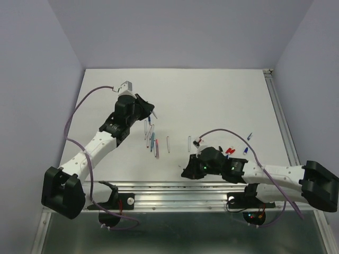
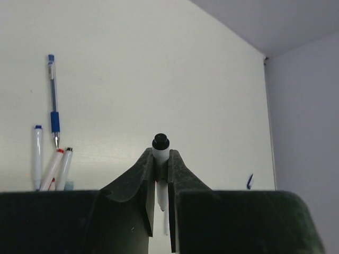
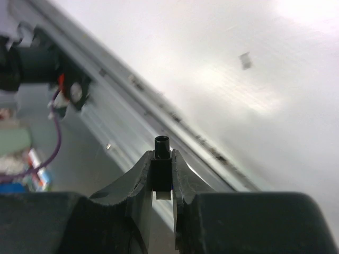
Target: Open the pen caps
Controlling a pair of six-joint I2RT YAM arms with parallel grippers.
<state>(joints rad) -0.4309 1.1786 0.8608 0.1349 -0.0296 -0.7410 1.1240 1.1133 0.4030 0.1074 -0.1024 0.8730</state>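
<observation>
My right gripper should swing outward, to its right in the top view, then lower and release its black pen cap beside the red caps, where loose caps gather.
My left gripper [image 1: 148, 109] [image 2: 161, 159], raised over the table's back left, is shut on a white pen barrel [image 2: 160, 154] with a black end sticking out past the fingertips. My right gripper [image 1: 186, 172] [image 3: 162, 159] hangs near the table's front edge, shut on a short black pen cap [image 3: 162, 166] whose open mouth points outward. In the top view, loose caps lie on the table to the right: red caps [image 1: 229, 151] and blue caps [image 1: 246, 151] [image 1: 250, 136]. One blue cap [image 2: 249, 181] also shows in the left wrist view.
Several pens [image 1: 151, 138] lie bunched at mid-table, with two single pale barrels [image 1: 168, 144] [image 1: 189, 143] beside them. A blue pen [image 2: 53, 100] and white pens [image 2: 37, 156] show in the left wrist view. An aluminium rail [image 1: 175, 186] [image 3: 159, 114] runs along the front edge.
</observation>
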